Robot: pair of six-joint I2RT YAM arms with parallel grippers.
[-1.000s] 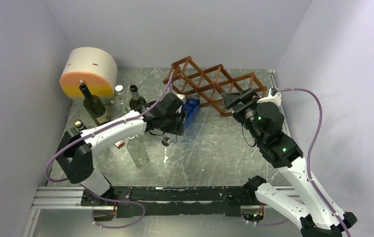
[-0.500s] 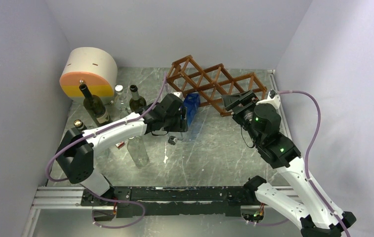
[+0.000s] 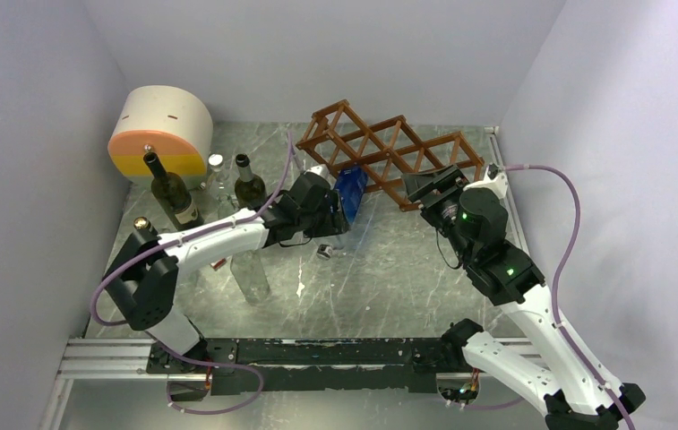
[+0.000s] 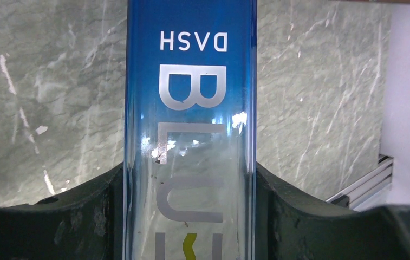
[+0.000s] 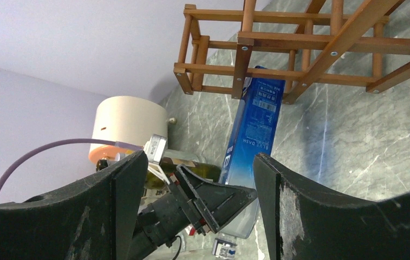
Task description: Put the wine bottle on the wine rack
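The left gripper moves outward toward the rack's front opening (image 3: 363, 160) next and slides the bottle deeper before the release, because most of the bottle's body sticks out.
The wine bottle (image 3: 349, 188) is a blue square-sided glass bottle with silver lettering. My left gripper (image 3: 333, 217) is shut on its body and holds it tilted, base end up against the front slats of the wine rack (image 3: 389, 148), cap end low and near. In the left wrist view the bottle (image 4: 190, 108) fills the gap between my fingers (image 4: 72, 216). The right wrist view shows the rack (image 5: 300, 43) with the bottle (image 5: 254, 124) reaching under its lower slats. My right gripper (image 3: 424, 184) is open and empty by the rack's right front end.
A cream and orange cylinder (image 3: 160, 134) stands at the back left. Two dark upright bottles (image 3: 169, 190) (image 3: 247, 184) stand in front of it. A clear bottle (image 3: 250, 273) stands under the left arm. An aluminium rail (image 3: 317, 354) runs along the near edge.
My left gripper has carried the blue bottle to the right and farther back, up to the rack's front. The right arm has shifted only slightly.
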